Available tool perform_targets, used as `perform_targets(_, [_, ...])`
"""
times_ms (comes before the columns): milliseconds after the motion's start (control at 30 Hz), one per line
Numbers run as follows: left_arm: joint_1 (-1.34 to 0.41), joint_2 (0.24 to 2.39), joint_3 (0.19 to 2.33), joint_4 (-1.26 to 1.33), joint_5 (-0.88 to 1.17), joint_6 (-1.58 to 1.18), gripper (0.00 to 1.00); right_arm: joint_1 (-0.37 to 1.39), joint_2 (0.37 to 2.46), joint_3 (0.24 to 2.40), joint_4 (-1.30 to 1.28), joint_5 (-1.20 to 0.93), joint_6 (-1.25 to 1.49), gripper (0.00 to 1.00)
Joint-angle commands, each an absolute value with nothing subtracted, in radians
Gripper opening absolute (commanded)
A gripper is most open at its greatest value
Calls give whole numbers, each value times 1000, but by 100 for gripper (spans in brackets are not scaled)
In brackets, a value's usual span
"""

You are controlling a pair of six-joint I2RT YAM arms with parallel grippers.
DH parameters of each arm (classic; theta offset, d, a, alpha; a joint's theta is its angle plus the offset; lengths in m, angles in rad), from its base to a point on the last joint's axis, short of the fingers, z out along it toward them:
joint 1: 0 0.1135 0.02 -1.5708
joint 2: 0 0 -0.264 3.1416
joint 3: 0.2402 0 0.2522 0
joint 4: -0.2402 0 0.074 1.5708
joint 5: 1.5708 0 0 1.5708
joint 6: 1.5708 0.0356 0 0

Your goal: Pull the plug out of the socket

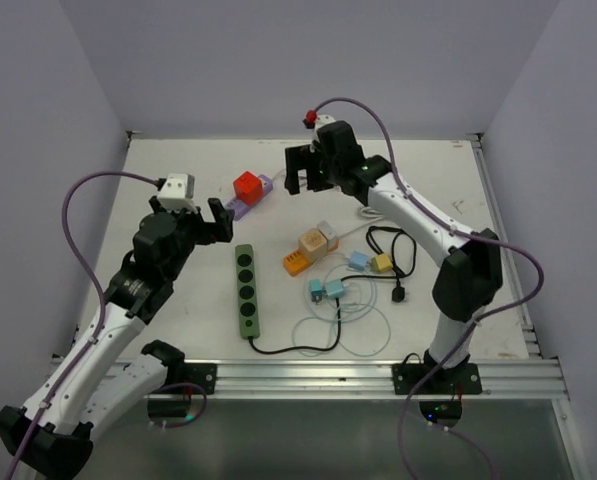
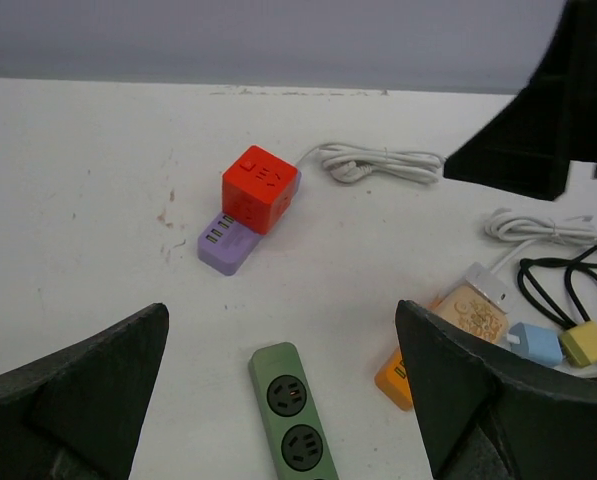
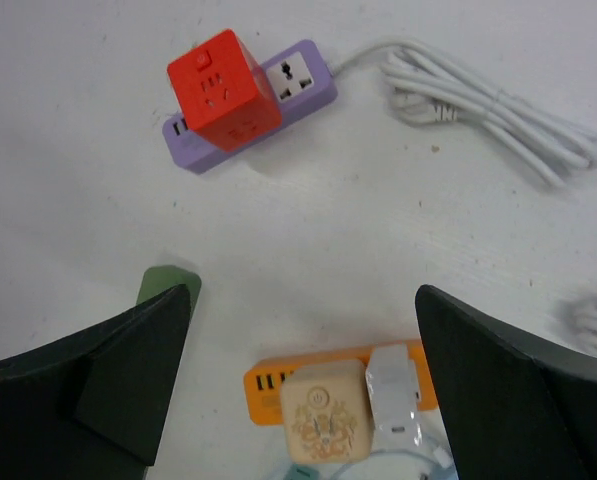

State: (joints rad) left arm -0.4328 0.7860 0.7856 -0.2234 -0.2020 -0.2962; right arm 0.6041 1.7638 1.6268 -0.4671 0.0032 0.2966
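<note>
I should move my right gripper to the left in the top view and down to the red cube plug (image 1: 247, 186) (image 3: 225, 92), fingers astride it.
A red cube plug (image 1: 247, 186) sits in a purple power strip (image 1: 240, 208) at the back middle of the table; both show in the left wrist view (image 2: 260, 187) (image 2: 226, 243) and the right wrist view (image 3: 224, 90) (image 3: 303, 80). A beige cube plug (image 1: 312, 241) and a white plug (image 1: 327, 232) sit in an orange strip (image 1: 296, 264), also below the right wrist (image 3: 323, 420) (image 3: 392, 395) (image 3: 263, 382). My left gripper (image 1: 210, 222) (image 2: 281, 330) is open and empty, left of the purple strip. My right gripper (image 1: 303, 170) (image 3: 303, 300) is open and empty, just right of the red cube.
A green power strip (image 1: 246, 290) lies at the centre with a black cord to the front. Small blue (image 1: 358, 261) and yellow (image 1: 381, 263) plugs, two teal plugs (image 1: 328, 290), a black cable (image 1: 393, 250) and a bundled white cord (image 3: 488, 105) lie on the right.
</note>
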Motion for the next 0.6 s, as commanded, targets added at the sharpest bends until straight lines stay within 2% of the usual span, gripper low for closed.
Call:
perform_targets(0, [-431,735,784,-218,-290,-308,100,627,1935,1862,-541,-6,236,99])
perform_targets(267, [-431,722,785,-221,-305,-316,100,684,2192,2112,-440,5,132,99])
perform_targets(467, [-434,745,781,-210,-235,-316,99,718,2266,2060,-236,-26,74,99])
perform_targets(567, [-434,755,784,-212,-224,-316,100,727,2330,2112,-224,-12,60,99])
